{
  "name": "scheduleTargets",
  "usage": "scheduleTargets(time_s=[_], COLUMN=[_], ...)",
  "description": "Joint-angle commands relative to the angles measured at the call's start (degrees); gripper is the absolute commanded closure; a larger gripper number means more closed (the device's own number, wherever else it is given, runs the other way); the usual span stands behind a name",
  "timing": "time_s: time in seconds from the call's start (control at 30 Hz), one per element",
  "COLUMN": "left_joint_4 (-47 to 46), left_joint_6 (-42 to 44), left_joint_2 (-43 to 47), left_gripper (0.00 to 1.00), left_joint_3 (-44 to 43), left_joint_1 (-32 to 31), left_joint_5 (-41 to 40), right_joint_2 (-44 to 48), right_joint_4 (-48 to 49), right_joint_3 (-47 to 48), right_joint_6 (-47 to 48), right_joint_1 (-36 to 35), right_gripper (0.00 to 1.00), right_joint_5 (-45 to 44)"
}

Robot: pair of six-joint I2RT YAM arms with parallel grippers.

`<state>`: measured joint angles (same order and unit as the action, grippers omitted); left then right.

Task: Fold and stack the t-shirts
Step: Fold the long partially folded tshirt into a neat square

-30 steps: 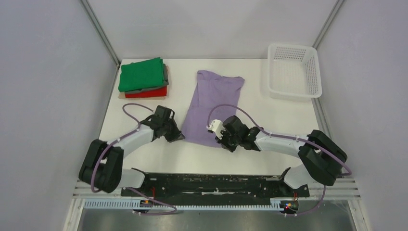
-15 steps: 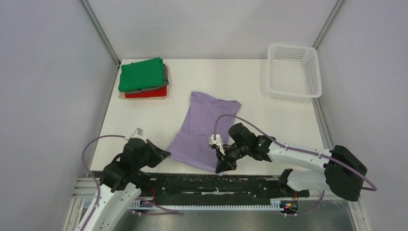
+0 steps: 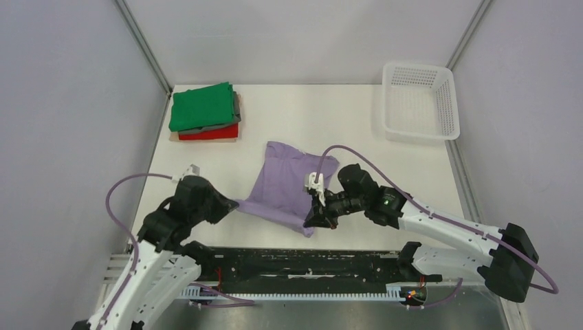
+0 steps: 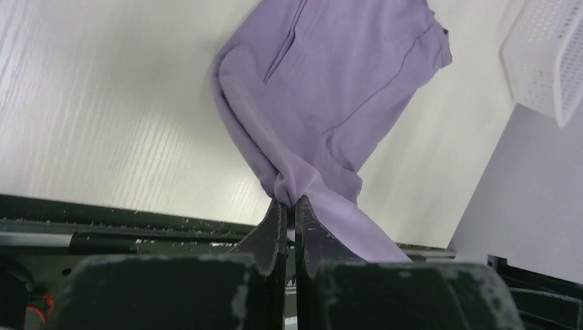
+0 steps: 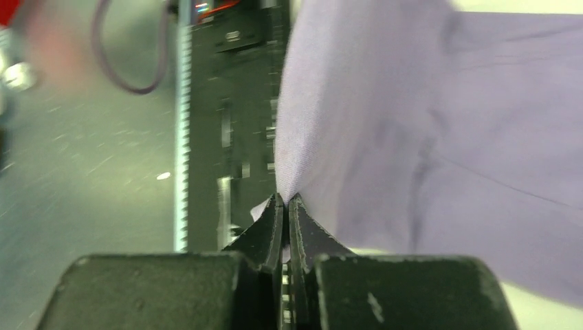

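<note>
My left gripper moves outward and down onto the t-shirt's far corner by the stack (image 3: 274,146) next and releases, because the t-shirt's far end lies flat on the table.
The lavender t-shirt (image 3: 285,185) hangs between my two grippers above the near middle of the table, its far end still on the surface. My left gripper (image 3: 232,205) is shut on its near left corner, seen bunched at the fingertips in the left wrist view (image 4: 289,203). My right gripper (image 3: 311,221) is shut on its near right corner, also pinched in the right wrist view (image 5: 285,199). A stack of folded t-shirts sits at the far left: green (image 3: 201,106) on top, grey (image 3: 237,104) under it, red (image 3: 210,132) below.
A white mesh basket (image 3: 419,103) stands at the far right of the table, also showing in the left wrist view (image 4: 546,55). The black base rail (image 3: 302,265) runs along the near edge. Grey walls close in both sides.
Both grippers have pulled the lavender shirt toward the near edge and lifted its near end. The shirt now lies shorter and closer. The folded stack and basket have not moved.
</note>
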<state>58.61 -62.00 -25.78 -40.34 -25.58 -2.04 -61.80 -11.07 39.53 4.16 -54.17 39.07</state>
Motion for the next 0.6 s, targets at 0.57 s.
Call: scheduleTargets(time_s=[0.57], left_joint_4=[-28.7], left_joint_6=[16.1], left_joint_2=[-57.1], left_gripper=[0.98], left_joint_3=[-30.3], left_joint_1=[1.4], left_joint_5=[-5.3], right_joint_2=[-13.0], right_joint_4=[-0.2], right_joint_3=[13.8], right_joint_6=[1.8], right_joint_1=[18.0], right_gripper=[1.00], right_joint_5=[-37.9])
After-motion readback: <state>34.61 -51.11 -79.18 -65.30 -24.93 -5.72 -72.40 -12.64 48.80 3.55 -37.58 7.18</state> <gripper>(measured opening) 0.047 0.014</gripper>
